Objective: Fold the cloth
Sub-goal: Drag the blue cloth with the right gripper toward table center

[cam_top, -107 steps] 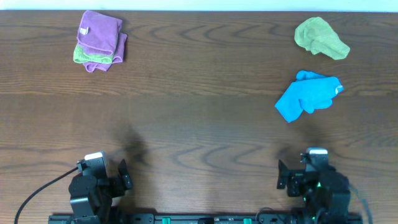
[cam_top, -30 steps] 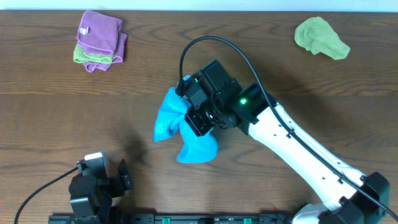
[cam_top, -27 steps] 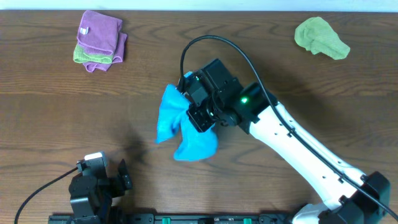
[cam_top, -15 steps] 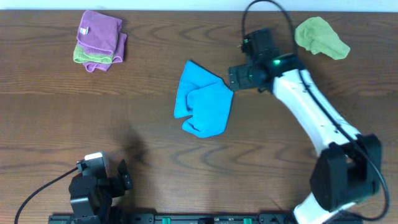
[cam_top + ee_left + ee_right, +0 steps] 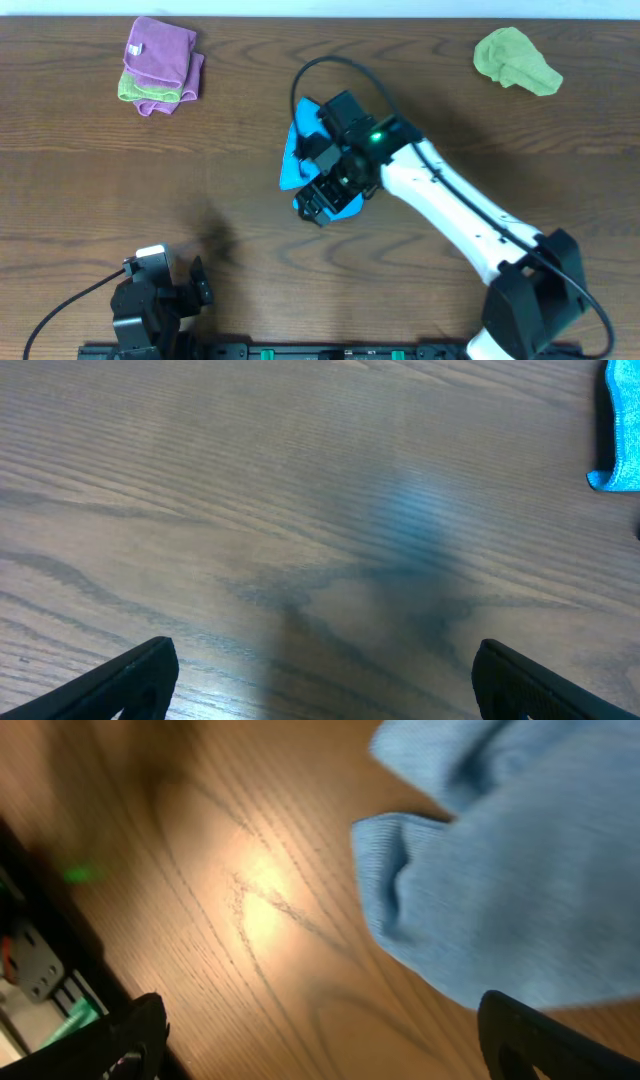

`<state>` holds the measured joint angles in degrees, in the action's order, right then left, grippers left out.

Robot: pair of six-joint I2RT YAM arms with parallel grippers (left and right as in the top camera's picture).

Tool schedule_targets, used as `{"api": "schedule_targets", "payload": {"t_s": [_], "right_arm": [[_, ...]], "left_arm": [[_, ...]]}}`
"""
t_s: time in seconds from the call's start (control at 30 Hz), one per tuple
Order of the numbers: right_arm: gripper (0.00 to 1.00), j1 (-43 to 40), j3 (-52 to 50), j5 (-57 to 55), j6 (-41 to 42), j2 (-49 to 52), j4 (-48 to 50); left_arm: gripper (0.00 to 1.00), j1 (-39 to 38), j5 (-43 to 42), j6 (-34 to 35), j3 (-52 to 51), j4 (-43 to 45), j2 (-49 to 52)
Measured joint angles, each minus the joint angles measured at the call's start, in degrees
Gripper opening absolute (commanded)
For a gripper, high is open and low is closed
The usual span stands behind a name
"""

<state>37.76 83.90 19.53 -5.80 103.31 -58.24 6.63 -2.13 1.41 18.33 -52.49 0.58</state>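
My right gripper lowers its open fingers astride the cloth's rounded corner fold (image 5: pixel 386 912) below it next, since bare wood beside the fold leaves room for one finger.
The blue cloth (image 5: pixel 297 155) lies crumpled and partly folded over itself in the middle of the wooden table, mostly hidden under my right arm. In the right wrist view its rounded edge (image 5: pixel 500 890) fills the upper right. My right gripper (image 5: pixel 318 203) hovers over the cloth's near edge, open and empty, with bare wood between the fingers (image 5: pixel 320 1040). My left gripper (image 5: pixel 192 285) rests at the near left edge, open and empty (image 5: pixel 325 680). A corner of the blue cloth (image 5: pixel 620 430) shows at the far right of its view.
A folded purple and green cloth pile (image 5: pixel 160 65) sits at the far left. A crumpled green cloth (image 5: pixel 515 60) sits at the far right. The robot base rail (image 5: pixel 320 352) runs along the near edge.
The right arm dragged the blue cloth to the table's middle, let go and pulled away to the right. It has now swung back over the cloth's near edge, open.
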Motion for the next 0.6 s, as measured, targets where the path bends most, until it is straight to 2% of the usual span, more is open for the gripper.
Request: {"api": "schedule_targets", "payload": {"t_s": [0.13,0.3,0.5,0.6], "right_arm": [[0.93,2.47,0.00,-2.05,-1.33,5.77,1.03],[0.86,3.37,0.00,-3.69,-2.08,10.93,2.01],[0.87,3.48,-0.02,-4.90,-2.19,12.57,4.46],[0.84,3.48,-0.02,-6.62,-2.19,12.57,7.17]], "left_arm": [[0.95,0.00,0.00,0.02,0.00,0.00,0.00],[0.95,0.00,0.00,0.02,0.00,0.00,0.00],[0.95,0.00,0.00,0.02,0.00,0.00,0.00],[0.95,0.00,0.00,0.02,0.00,0.00,0.00]]}}
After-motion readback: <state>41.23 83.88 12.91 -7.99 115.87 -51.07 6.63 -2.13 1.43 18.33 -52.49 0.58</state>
